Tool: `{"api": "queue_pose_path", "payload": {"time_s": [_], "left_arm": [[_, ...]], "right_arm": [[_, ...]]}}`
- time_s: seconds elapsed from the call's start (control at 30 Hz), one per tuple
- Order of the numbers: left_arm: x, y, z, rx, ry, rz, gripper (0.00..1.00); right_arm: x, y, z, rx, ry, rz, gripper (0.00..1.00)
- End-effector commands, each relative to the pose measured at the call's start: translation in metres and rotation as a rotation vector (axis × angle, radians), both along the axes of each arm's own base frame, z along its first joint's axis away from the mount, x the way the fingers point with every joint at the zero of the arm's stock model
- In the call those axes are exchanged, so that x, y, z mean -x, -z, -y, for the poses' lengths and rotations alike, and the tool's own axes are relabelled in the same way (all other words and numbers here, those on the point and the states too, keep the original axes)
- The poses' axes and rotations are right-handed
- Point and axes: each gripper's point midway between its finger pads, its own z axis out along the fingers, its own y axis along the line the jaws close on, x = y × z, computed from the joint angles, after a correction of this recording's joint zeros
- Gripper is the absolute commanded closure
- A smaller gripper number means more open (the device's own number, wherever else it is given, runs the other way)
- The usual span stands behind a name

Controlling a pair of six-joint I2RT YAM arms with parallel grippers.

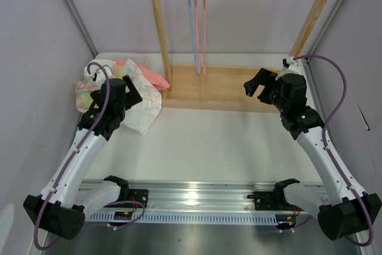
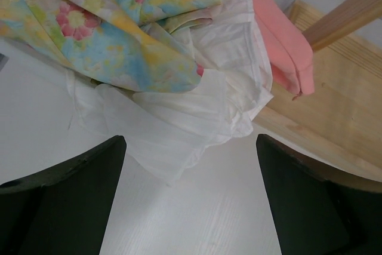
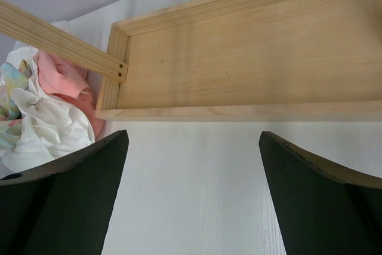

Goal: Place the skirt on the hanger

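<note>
I should move my left gripper down next, outward and to the left in the top view, to the skirt's near edge, which is exposed over the white cloth.
The skirt, yellow and light blue with pink flowers, lies crumpled in the cloth pile at the table's far left. In the left wrist view the skirt lies on top of the white cloth. The light blue hanger hangs from the wooden rack's top bar. My left gripper is open and empty over the pile, and in its wrist view the white cloth's edge reaches in between the fingers. My right gripper is open and empty by the rack's base, also in its wrist view.
A plain white cloth and a salmon-pink garment share the pile with the skirt. A pink hanger hangs beside the blue one. The wooden rack has a tray-like base at the table's back.
</note>
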Motion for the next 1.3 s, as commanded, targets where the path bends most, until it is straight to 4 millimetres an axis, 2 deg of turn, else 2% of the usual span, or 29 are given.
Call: {"api": "queue_pose_path", "payload": {"time_s": [0.0,0.17,0.33,0.4,0.43,0.57,0.67,0.73,0.77,0.9,1.0,1.07,1.17,1.2,1.27], "left_arm": [[-0.009,-0.013,-0.015,0.017,-0.121,0.043,0.04],[-0.02,-0.002,-0.042,0.005,-0.255,0.01,0.12],[-0.041,0.009,-0.066,0.051,-0.333,0.005,0.14],[-0.049,0.015,-0.068,0.076,-0.334,-0.017,0.15],[-0.055,0.025,-0.07,0.079,-0.35,-0.045,0.15],[-0.078,0.025,-0.079,0.093,-0.377,-0.028,0.14],[-0.092,0.035,-0.083,0.092,-0.387,-0.06,0.13],[-0.098,0.036,-0.085,0.088,-0.394,-0.068,0.13],[-0.101,0.043,-0.085,0.084,-0.393,-0.09,0.13],[-0.102,0.049,-0.09,0.066,-0.414,-0.12,0.17],[-0.105,0.055,-0.09,0.056,-0.407,-0.136,0.27],[-0.104,0.06,-0.091,0.047,-0.412,-0.161,0.31],[-0.103,0.063,-0.09,0.055,-0.412,-0.169,0.47],[-0.102,0.06,-0.09,0.055,-0.404,-0.162,0.6],[-0.107,0.047,-0.087,0.059,-0.379,-0.136,0.78]], "right_arm": [[-0.003,-0.007,0.001,-0.011,0.005,0.028,0.01],[-0.001,-0.005,-0.003,-0.02,-0.02,0.02,0.01],[-0.001,-0.003,-0.004,-0.023,-0.031,0.019,0.01],[-0.001,-0.002,-0.005,-0.023,-0.035,0.018,0.01],[-0.001,-0.003,-0.005,-0.024,-0.037,0.019,0.01],[-0.001,-0.005,-0.005,-0.03,-0.042,0.022,0.01],[0.0,-0.007,-0.007,-0.032,-0.054,0.022,0.01],[0.001,-0.008,-0.007,-0.032,-0.058,0.025,0.01],[0.001,-0.008,-0.007,-0.029,-0.057,0.026,0.01],[0.002,-0.007,-0.004,-0.02,-0.05,0.024,0.01],[0.002,-0.005,-0.003,-0.017,-0.048,0.02,0.01],[0.002,-0.004,-0.002,-0.015,-0.049,0.017,0.0],[0.001,-0.005,-0.002,-0.017,-0.05,0.02,0.01],[0.001,-0.006,-0.002,-0.017,-0.05,0.022,0.01],[0.001,-0.007,-0.003,-0.019,-0.054,0.023,0.01]]}}
